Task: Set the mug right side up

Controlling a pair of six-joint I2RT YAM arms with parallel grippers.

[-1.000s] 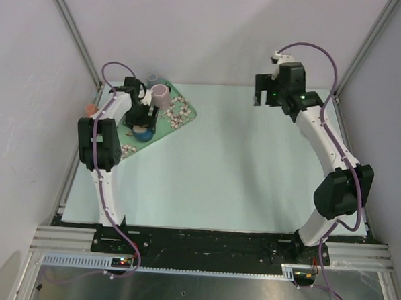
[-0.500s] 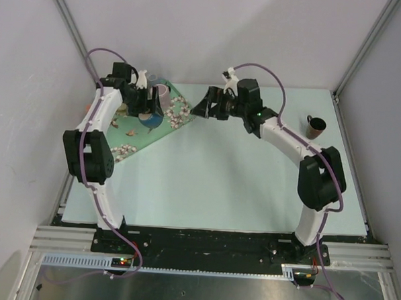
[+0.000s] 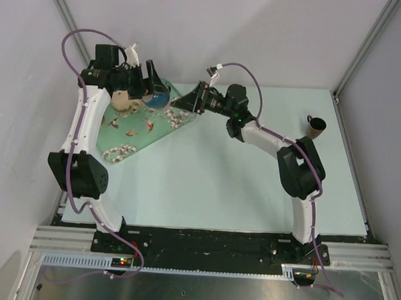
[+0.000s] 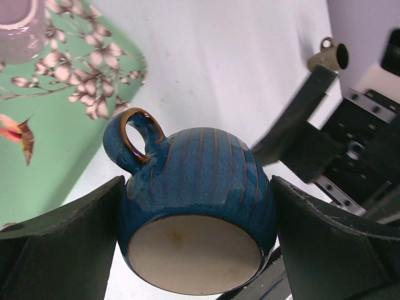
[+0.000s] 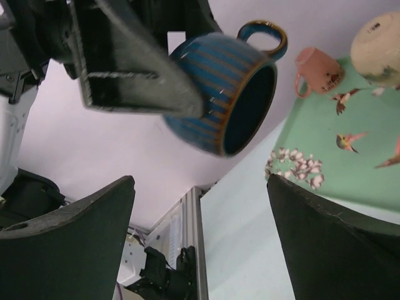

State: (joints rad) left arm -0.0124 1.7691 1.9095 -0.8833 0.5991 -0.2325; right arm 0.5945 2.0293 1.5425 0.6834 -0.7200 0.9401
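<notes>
My right gripper goes left in the top view onto the mug's rim opposite the handle next, because the mug's opening faces the gripper's open fingers.
The blue striped mug [image 3: 159, 94] hangs in the air over the tray's far corner, lying on its side. My left gripper [image 3: 150, 88] is shut on it. In the left wrist view its pale base [image 4: 194, 253] faces the camera, with a dark finger [image 4: 62, 244] pressed on each side. In the right wrist view the mug's mouth [image 5: 249, 109] faces my right gripper [image 5: 200, 181], which stands open a short way from the rim with nothing between its fingers. From above, the right gripper [image 3: 181, 102] sits just right of the mug.
A green flowered tray [image 3: 131, 129] lies at the back left, with a pink mug [image 5: 317, 67] and a pale rounded piece [image 5: 378, 40] on it. A small brown mug [image 3: 316, 127] stands upright at the far right. Frame posts and walls close in the table.
My left arm has lifted the blue mug off the tray and tipped it sideways. The right arm has swung from the far right across to the mug's mouth.
</notes>
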